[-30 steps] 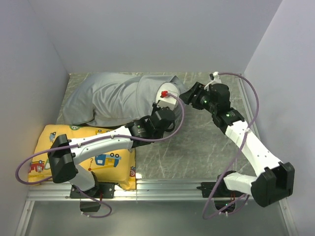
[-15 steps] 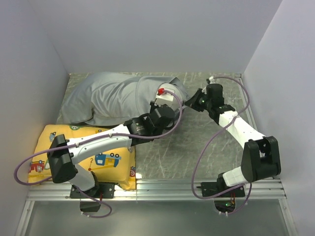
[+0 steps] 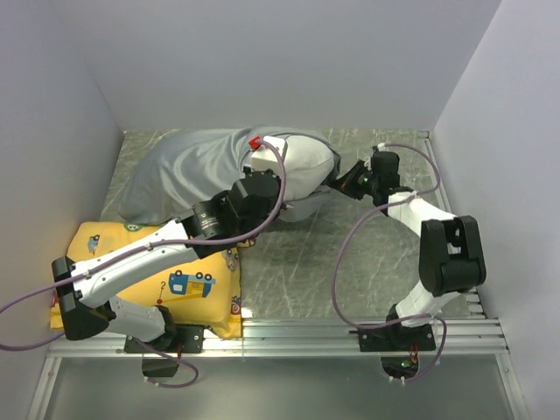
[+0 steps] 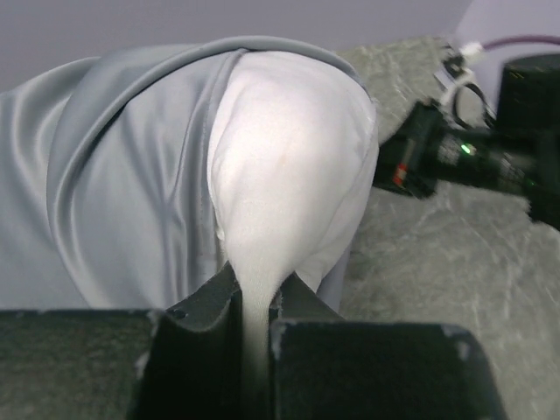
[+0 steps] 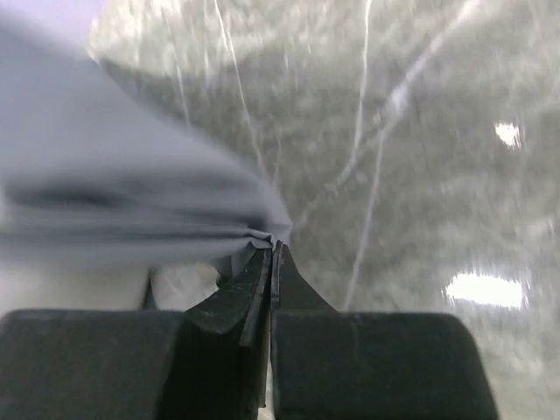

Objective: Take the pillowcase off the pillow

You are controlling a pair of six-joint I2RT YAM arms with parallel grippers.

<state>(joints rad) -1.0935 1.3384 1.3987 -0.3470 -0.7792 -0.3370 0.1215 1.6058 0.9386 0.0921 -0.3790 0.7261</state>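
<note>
The bare marbled tabletop is below and to the right in the top view, so my left gripper will next lift, then lower that way and release the pillow (image 3: 308, 159).
The silver-grey pillowcase (image 3: 179, 166) lies wrinkled across the back left of the table. The white pillow (image 3: 308, 159) bulges out of its open right end. My left gripper (image 3: 282, 182) is shut on a pinch of the pillow's white fabric (image 4: 289, 157), which runs down between the jaws (image 4: 254, 302). The grey pillowcase (image 4: 114, 175) is peeled back around the pillow. My right gripper (image 3: 336, 185) sits low at the pillow's right side. Its jaws (image 5: 274, 249) are shut, and the pillowcase's edge (image 5: 131, 201) gathers to a point at their tips.
A yellow cartoon-vehicle cushion (image 3: 188, 284) lies at the front left under the left arm. Pale walls close in the left, back and right. A metal rail (image 3: 306, 332) runs along the near edge. The marbled tabletop (image 3: 350, 254) shows between the arms.
The right gripper has closed and moved down to the pillowcase's edge, its arm folding back. The left gripper has pulled up and left, and more white pillow now shows outside the case.
</note>
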